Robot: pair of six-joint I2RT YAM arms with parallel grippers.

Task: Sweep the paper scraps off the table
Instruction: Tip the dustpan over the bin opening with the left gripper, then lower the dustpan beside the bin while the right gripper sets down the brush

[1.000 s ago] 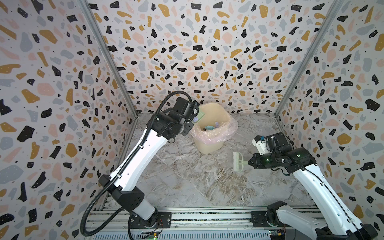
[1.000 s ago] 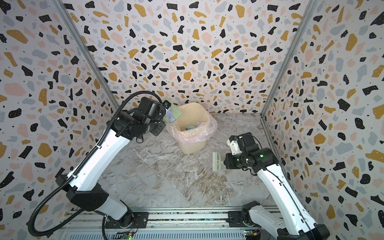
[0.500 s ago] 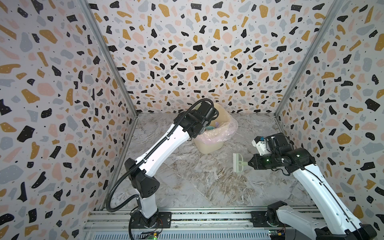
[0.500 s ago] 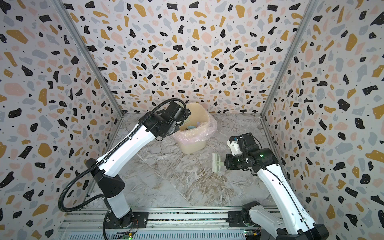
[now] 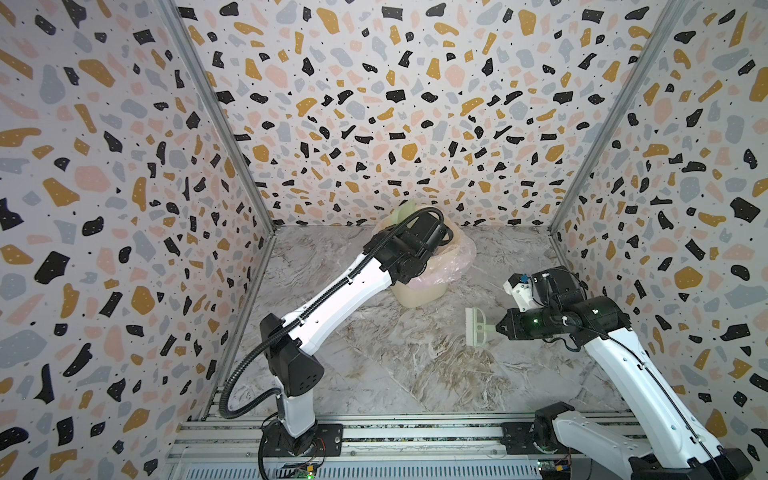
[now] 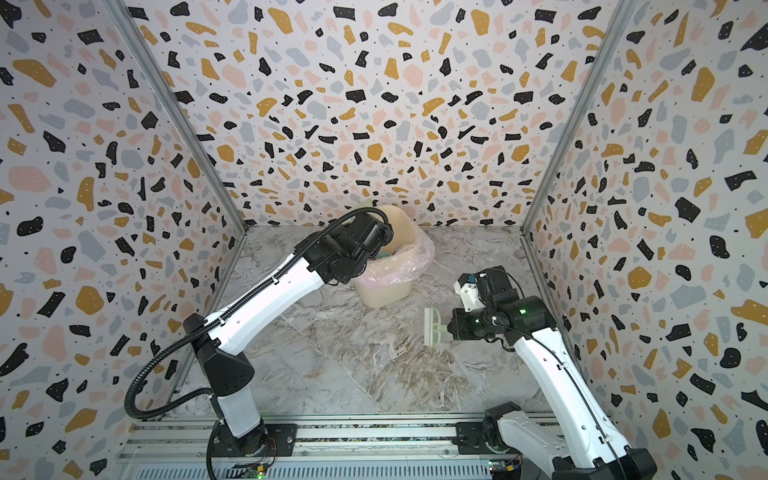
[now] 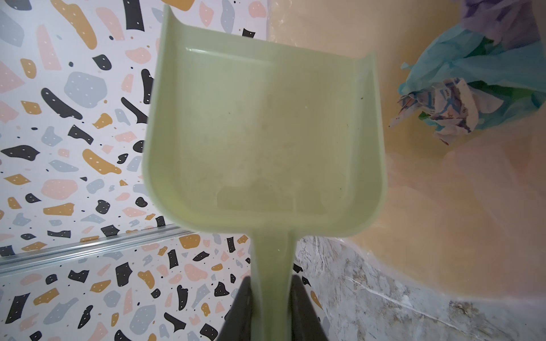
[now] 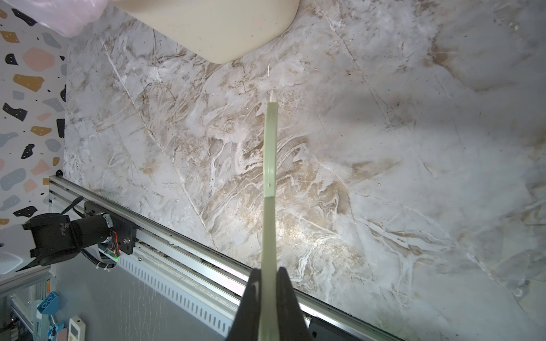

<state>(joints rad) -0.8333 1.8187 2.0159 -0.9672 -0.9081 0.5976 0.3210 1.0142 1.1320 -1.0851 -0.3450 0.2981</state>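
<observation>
Open marble lies below my right gripper, toward the nearer side wall, so it needs to move away from the bin (image 5: 419,293) next, turn and lower to release the brush.
Crumpled teal, lavender and printed white paper scraps (image 7: 461,97) lie inside the cream bin (image 5: 419,293). My left gripper (image 7: 271,280) is shut on the handle of the pale green dustpan (image 7: 266,141), which is empty and held at the bin's mouth; its edge (image 5: 405,212) shows behind my wrist. My right gripper (image 5: 498,328) is shut on the handle of a pale green brush (image 5: 476,328), low over the marble table (image 5: 395,365), right of the bin. Seen edge-on, the brush (image 8: 270,153) runs out from my right gripper (image 8: 268,273). No scraps show on the table.
A pink translucent liner (image 5: 453,266) hangs over the bin's rim. Speckled walls close in the table at the left, back and right. An aluminium rail (image 5: 374,432) with both arm bases runs along the front edge. My left arm stretches diagonally across the table's left half.
My left arm has swung right, from beside the bin's left rim to over the bin, carrying the dustpan. The pan held scraps before and is empty now. The right arm and brush have not moved.
</observation>
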